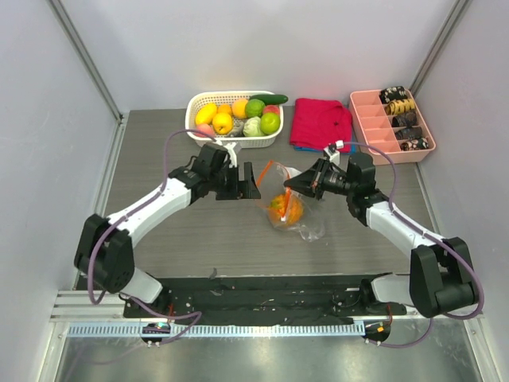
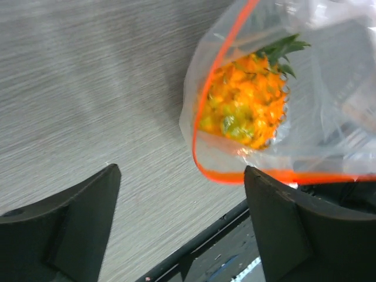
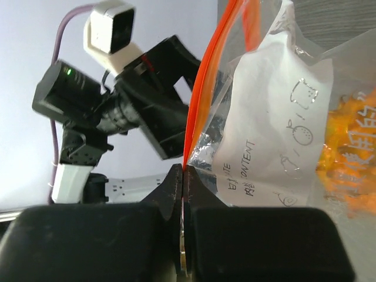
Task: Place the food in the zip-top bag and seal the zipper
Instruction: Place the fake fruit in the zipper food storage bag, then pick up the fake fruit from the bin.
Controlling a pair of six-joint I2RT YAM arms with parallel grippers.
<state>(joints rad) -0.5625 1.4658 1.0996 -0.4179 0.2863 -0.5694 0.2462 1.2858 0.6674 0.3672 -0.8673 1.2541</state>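
Observation:
The round green fruit nearest the red cloth is outward of my left gripper, so I will move the gripper outward to the basket and lower it over that fruit.
A clear zip-top bag (image 1: 296, 213) hangs above the table's middle with a frilly orange-yellow toy fruit (image 1: 285, 208) inside; the fruit also shows in the left wrist view (image 2: 247, 103). My right gripper (image 1: 293, 184) is shut on the bag's orange-red zipper strip (image 3: 197, 100), beside the whitish label patch (image 3: 276, 135). My left gripper (image 1: 253, 188) is open and empty, just left of the bag's mouth; the zipper strip (image 2: 202, 117) curves in front of its right finger (image 2: 282, 223). The mouth stands open.
A white slotted basket (image 1: 191, 119) with several toy fruits stands at the back. A red cloth (image 1: 320, 123) lies to its right, then a pink divided tray (image 1: 374, 127) with small items. Grey walls close in both sides.

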